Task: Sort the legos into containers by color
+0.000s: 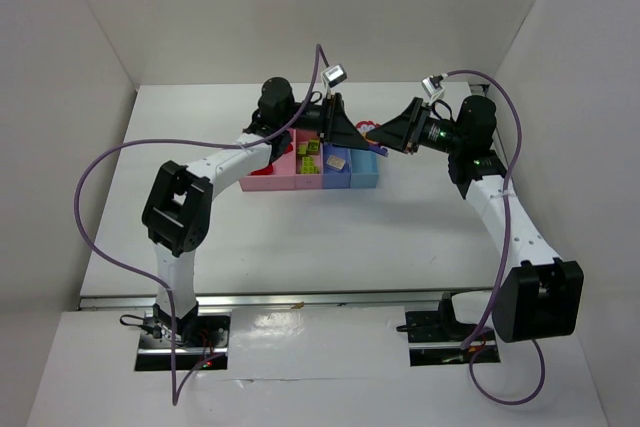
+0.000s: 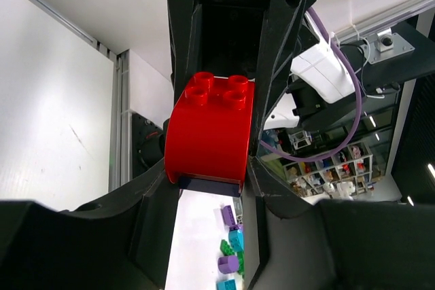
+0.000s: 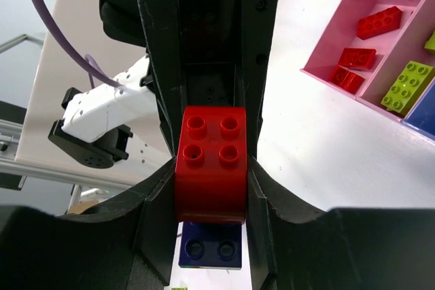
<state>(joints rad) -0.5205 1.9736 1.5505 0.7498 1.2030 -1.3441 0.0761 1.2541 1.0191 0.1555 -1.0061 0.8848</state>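
Observation:
I will pull my right gripper clear next, move it to its left in the top view over the end pink container of red legos below, lower it and let go.
My two grippers meet nose to nose above the back of the containers, with a red lego between them. In the left wrist view the red lego has a dark blue lego under it, and my left gripper holds the dark blue one. My right gripper is shut on the red lego, with the dark blue lego between my left gripper's fingers. The end pink container holds red legos. Lime legos lie in the second pink container. A tan lego lies in the periwinkle one.
The light blue container ends the row on the right. Small purple, teal and green bricks show on a white surface beyond my left fingers. White walls close in the table at the back and on both sides.

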